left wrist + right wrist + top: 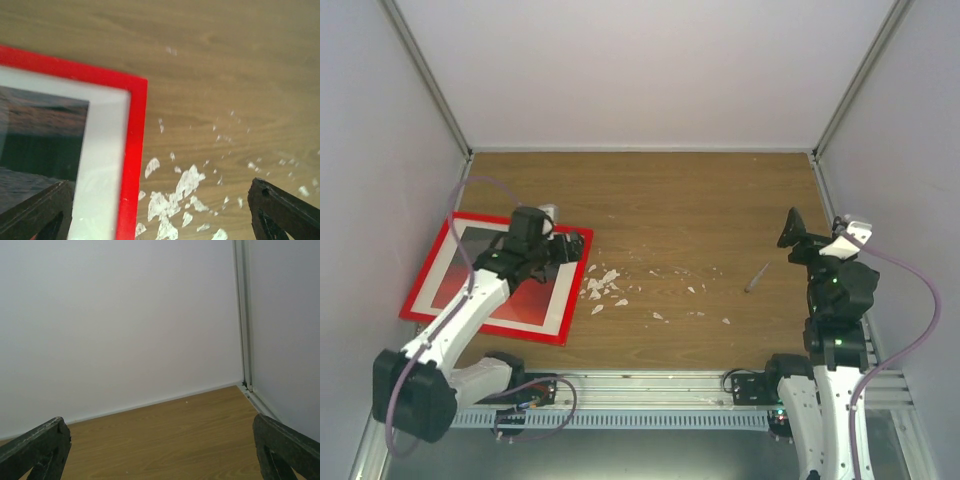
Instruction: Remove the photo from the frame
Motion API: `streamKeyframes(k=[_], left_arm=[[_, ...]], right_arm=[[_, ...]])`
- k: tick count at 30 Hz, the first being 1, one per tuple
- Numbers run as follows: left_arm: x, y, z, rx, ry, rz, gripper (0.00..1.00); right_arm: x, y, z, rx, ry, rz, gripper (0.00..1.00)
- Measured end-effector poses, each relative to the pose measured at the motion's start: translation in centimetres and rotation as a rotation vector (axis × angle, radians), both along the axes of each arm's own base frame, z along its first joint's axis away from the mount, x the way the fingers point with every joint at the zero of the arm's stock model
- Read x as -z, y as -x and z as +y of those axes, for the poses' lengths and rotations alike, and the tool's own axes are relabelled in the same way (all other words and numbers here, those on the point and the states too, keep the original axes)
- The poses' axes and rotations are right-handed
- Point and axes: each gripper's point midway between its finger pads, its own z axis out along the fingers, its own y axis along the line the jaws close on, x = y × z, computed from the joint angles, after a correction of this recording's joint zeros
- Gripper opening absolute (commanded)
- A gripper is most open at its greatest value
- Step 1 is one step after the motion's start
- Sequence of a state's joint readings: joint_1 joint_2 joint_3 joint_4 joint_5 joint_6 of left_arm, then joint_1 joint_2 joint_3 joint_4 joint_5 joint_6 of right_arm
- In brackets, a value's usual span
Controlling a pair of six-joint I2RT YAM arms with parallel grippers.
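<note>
I will lower my open left gripper astride the red rim below it, beside the white flecks, and close.
The frame lies flat, face up, at the table's left, with its bright red rim around a white mat. The photo sits inside it, dark at the far end and red-orange at the near end. My left gripper hovers over the frame's far right corner, open and empty. In the left wrist view the red rim, the mat and the dark part of the photo show, with my left gripper spanning the rim. My right gripper is raised at the right, open and empty.
Several white flecks are scattered on the wooden table just right of the frame, also in the left wrist view. A small grey sliver lies mid-right. White walls enclose three sides. A metal rail runs along the near edge.
</note>
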State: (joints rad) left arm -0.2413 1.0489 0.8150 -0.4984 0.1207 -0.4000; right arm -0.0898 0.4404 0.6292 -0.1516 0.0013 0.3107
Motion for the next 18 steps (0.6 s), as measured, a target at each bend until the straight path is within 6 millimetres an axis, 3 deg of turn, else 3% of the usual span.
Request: streamKeyframes(k=[4,9,15,18], left_arm=[[4.1,0.2,-2.1,0.048,-0.088,0.116,0.85],[8.5,0.6,-2.5,0.060,-0.212,0.227,0.77],[11.4,1.0,-3.4,0.105,-0.308,0.287,0.64],[12.3,0.4,-3.5,0.111,-0.347,0.305,0.62]], right_arm=[[0.2,-0.1,0.3,-0.021,-0.001,0.003,0.99],[0.6,-0.4,0.6,-0.038,-0.011,0.017,1.00],[0.7,-0.5,0.8,-0.050,-0.018,0.020,1.00],[0.8,-0.6,0.9,-0.056,-0.020,0.025,1.00]])
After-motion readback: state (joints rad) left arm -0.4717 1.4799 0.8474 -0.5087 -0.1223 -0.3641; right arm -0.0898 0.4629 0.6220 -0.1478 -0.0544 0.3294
